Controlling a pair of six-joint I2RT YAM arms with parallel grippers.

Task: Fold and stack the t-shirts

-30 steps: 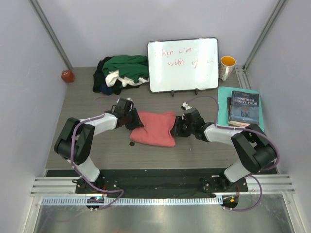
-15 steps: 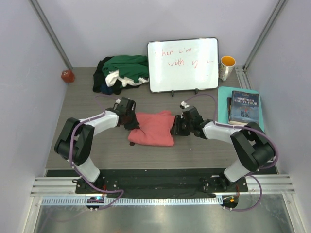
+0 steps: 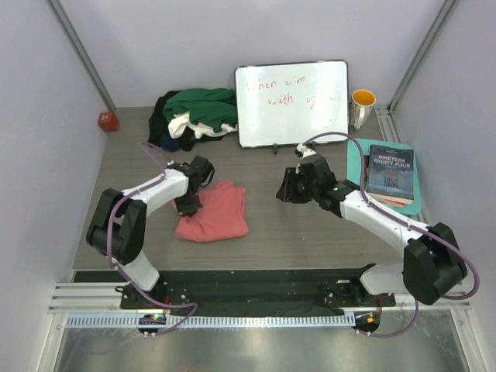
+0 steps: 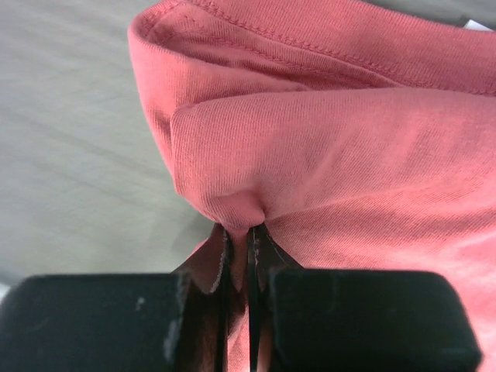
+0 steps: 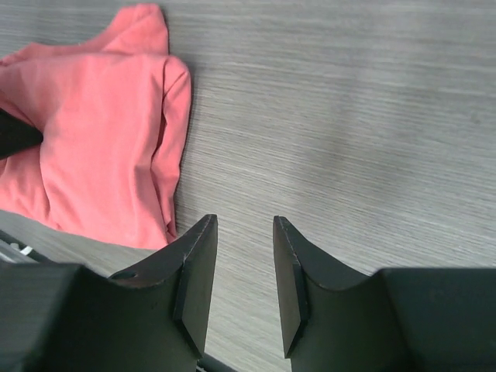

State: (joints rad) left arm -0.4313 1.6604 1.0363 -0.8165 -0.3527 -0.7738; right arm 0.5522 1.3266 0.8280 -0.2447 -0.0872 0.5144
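Note:
The robot will drag the pink t-shirt to the left in the top view and let go of it, because bare tabletop is on that side of the left gripper.
A folded salmon-pink t-shirt (image 3: 215, 212) lies on the table, left of the middle. My left gripper (image 3: 188, 207) is shut on its left edge, and the left wrist view shows a pinch of pink cloth (image 4: 310, 155) held between the closed fingers. My right gripper (image 3: 284, 191) hovers open to the right of the shirt, apart from it, with only bare tabletop between its fingers (image 5: 198, 271). The same pink t-shirt (image 5: 101, 147) fills the upper left of the right wrist view. A heap of dark green, white and black t-shirts (image 3: 194, 116) sits at the back left.
A white board with red writing (image 3: 292, 102) stands at the back. An orange-lined mug (image 3: 361, 107) is to its right. Books (image 3: 390, 172) rest on a teal mat (image 3: 358, 153) at the right edge. A small red ball (image 3: 107, 121) lies at the far left.
My left gripper closed on the pink shirt and dragged it left and toward the near edge. The right gripper let go of the shirt's right side and now stands off it.

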